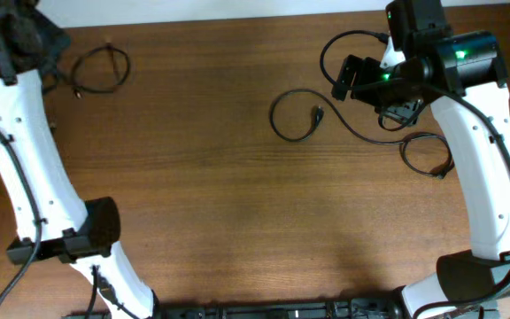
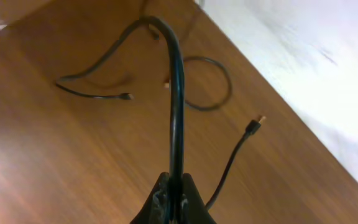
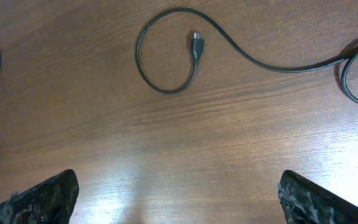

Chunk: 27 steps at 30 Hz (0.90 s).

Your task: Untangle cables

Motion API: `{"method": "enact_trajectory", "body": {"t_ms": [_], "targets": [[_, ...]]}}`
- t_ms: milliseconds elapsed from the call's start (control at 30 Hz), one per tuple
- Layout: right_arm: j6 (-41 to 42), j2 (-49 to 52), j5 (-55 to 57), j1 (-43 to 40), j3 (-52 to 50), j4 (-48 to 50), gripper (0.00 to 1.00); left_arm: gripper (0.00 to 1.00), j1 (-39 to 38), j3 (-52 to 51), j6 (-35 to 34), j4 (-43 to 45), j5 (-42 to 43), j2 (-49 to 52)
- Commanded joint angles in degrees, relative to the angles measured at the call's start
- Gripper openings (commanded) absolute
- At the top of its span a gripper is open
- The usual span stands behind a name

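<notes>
The clear patch of bare wood lies below my left gripper and nearer my base, so next I should draw the gripper back and down to release the cable there.
A thin black cable (image 1: 292,116) lies mid-table in a loop, with its plug (image 1: 318,113) inside the loop. It runs right to a second loop (image 1: 425,151) beside the right arm. The loop (image 3: 166,50) and plug (image 3: 196,46) also show in the right wrist view. My right gripper (image 3: 179,199) is open and empty above bare wood, short of that loop. My left gripper (image 2: 176,190) is shut on another black cable (image 2: 176,106), which arches up from the jaws. More cable lies beyond, with a loop (image 2: 213,84) and a free plug end (image 2: 253,126). That cable loop (image 1: 101,68) sits at the far left.
The wooden table (image 1: 202,195) ends at a white wall strip along the far edge (image 2: 303,68). The left arm (image 1: 34,168) and right arm (image 1: 485,168) stand at the two sides. The arm bases are at the front edge.
</notes>
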Motion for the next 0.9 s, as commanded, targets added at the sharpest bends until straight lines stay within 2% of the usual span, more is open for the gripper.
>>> {"method": "enact_trajectory", "body": {"t_ms": [0, 67, 167, 233, 333, 433, 633, 767, 867], "targets": [[0.04, 0.20, 0.76, 0.09, -0.20, -0.02, 1.00, 0.00, 1.49, 0.15, -0.98, 0.02, -1.11, -3.15], [0.04, 0.20, 0.76, 0.11, -0.20, -0.02, 0.99, 0.00, 2.82, 0.15, -2.29, 0.02, -0.98, -3.96], [0.04, 0.20, 0.76, 0.11, -0.20, -0.02, 0.99, 0.00, 6.62, 0.15, -5.05, 0.02, 7.89, -3.96], [0.04, 0.20, 0.76, 0.11, -0.20, -0.02, 0.99, 0.00, 9.07, -0.66, -5.25, 0.00, 9.70, -3.96], [0.04, 0.20, 0.76, 0.11, -0.20, -0.02, 0.99, 0.00, 14.32, -9.77, -7.06, 0.00, 9.70, -3.96], [0.04, 0.20, 0.76, 0.09, -0.20, -0.02, 0.99, 0.00, 19.02, -21.53, -12.72, 0.00, 9.70, -3.96], [0.04, 0.20, 0.76, 0.11, -0.20, -0.02, 0.99, 0.00, 22.91, -31.89, -14.29, 0.28, 9.64, -3.96], [0.04, 0.20, 0.76, 0.11, -0.20, -0.02, 0.99, 0.00, 22.93, -39.78, -14.25, 4.42, 9.46, -3.96], [0.04, 0.20, 0.76, 0.11, -0.20, -0.02, 1.00, 0.00, 22.91, -46.18, -13.81, 14.91, 10.62, -3.96]]}}
